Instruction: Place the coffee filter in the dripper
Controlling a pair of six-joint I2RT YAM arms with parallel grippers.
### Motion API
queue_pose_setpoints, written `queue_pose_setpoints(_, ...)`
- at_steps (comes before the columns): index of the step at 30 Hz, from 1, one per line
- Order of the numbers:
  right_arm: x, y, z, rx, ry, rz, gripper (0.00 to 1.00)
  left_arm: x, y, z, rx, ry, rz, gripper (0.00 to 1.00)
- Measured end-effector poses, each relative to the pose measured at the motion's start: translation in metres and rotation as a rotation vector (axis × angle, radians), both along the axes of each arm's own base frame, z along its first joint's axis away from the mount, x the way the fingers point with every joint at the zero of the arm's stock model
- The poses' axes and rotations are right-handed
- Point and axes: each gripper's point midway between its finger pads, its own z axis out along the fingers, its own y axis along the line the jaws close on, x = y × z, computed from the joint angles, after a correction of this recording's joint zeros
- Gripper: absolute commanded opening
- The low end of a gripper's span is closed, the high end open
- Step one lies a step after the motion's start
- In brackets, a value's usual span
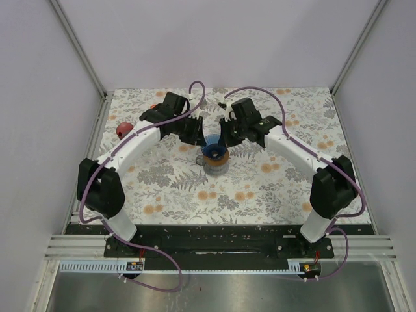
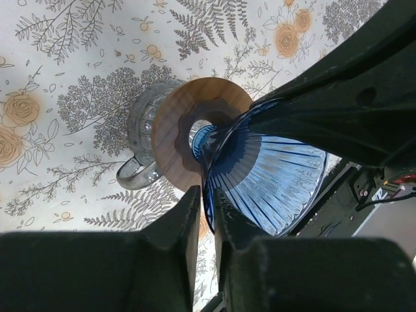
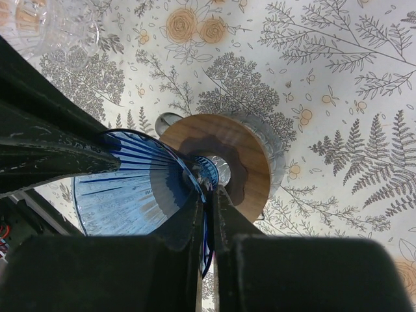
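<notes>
My right gripper needs to lower the pinched rim a little and then open to let go of it, because the wooden collar (image 3: pixel 250 156) is over the clear glass mug (image 3: pixel 224 167).
A blue ribbed cone dripper (image 1: pixel 213 151) with a wooden collar (image 2: pixel 175 130) sits on a clear glass mug (image 1: pixel 215 167) at mid table. My left gripper (image 1: pixel 198 138) is shut on the dripper's left rim; its jaws (image 2: pixel 208 201) pinch the thin blue wall (image 2: pixel 279 182). My right gripper (image 1: pixel 225 140) is shut on the opposite rim, its jaws (image 3: pixel 209 195) clamping the blue wall (image 3: pixel 130 188) above the wooden collar (image 3: pixel 250 156). No paper coffee filter shows in any view.
A red object (image 1: pixel 123 129) lies at the table's left edge and a small orange one (image 1: pixel 159 94) at the back left. A clear glass piece (image 3: pixel 58 32) stands just beyond the mug. White walls enclose the floral table (image 1: pixel 260 188).
</notes>
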Motion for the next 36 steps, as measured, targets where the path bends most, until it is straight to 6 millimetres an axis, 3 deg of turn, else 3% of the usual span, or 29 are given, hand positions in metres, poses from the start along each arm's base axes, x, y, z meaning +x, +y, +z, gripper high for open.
queue_pose_setpoints(4, 0.000, 0.000, -0.009, -0.010, 0.020, 0.001, 0.00, -0.001, -0.001, -0.008, 0.004, 0.022, 0.008, 0.00)
queue_pose_setpoints(10, 0.002, -0.001, -0.022, -0.030, 0.034, -0.009, 0.00, 0.002, -0.002, -0.021, 0.011, 0.067, 0.030, 0.00)
queue_pose_setpoints(36, 0.015, -0.010, -0.034, 0.004, 0.055, -0.048, 0.00, 0.016, -0.014, -0.040, -0.023, 0.029, 0.008, 0.00)
